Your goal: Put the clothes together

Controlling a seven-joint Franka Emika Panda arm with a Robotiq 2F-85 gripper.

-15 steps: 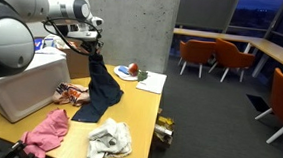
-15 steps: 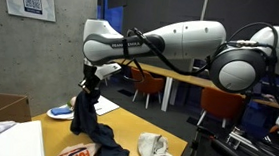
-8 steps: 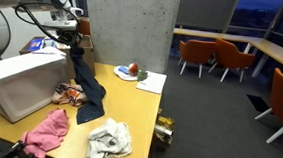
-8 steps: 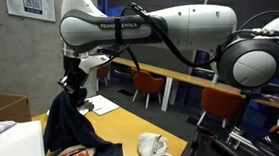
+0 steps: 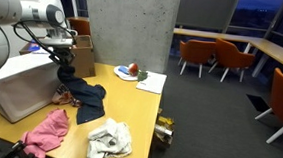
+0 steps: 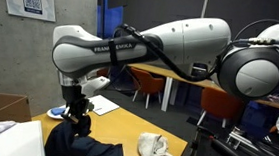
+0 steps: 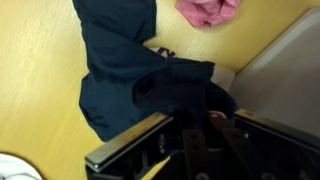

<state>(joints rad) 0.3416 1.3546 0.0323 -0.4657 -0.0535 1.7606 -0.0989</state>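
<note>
The lower part of the dark navy garment already lies beneath its held top point(image 5: 78, 91) point(image 7: 155, 88), so I will next lower my gripper a little beside the grey box and open it.
My gripper point(image 5: 62, 69) is shut on a dark navy garment point(image 5: 88, 97) and holds its top low over the wooden table point(image 5: 129, 108), next to the grey box. The rest of the garment lies crumpled on the table. It also shows in an exterior view point(image 6: 79, 144) under the gripper point(image 6: 74, 111) and fills the wrist view point(image 7: 130, 70), where the jaws point(image 7: 200, 125) are buried in the cloth. A pink garment point(image 5: 46, 130) lies at the table's front, also in the wrist view point(image 7: 208, 10). A white-grey garment point(image 5: 110, 139) lies to its right, also in an exterior view point(image 6: 158, 147).
A grey box point(image 5: 23, 84) stands at the table's left, close to the gripper. A plate with fruit point(image 5: 130, 71) and white paper point(image 5: 151, 82) lie at the far end. A small patterned item point(image 5: 72, 94) lies by the box. Orange chairs point(image 5: 213, 56) stand behind.
My gripper has moved toward the grey box and downward with the navy garment. The garment hung stretched from the gripper before; now most of it rests bunched on the table.
</note>
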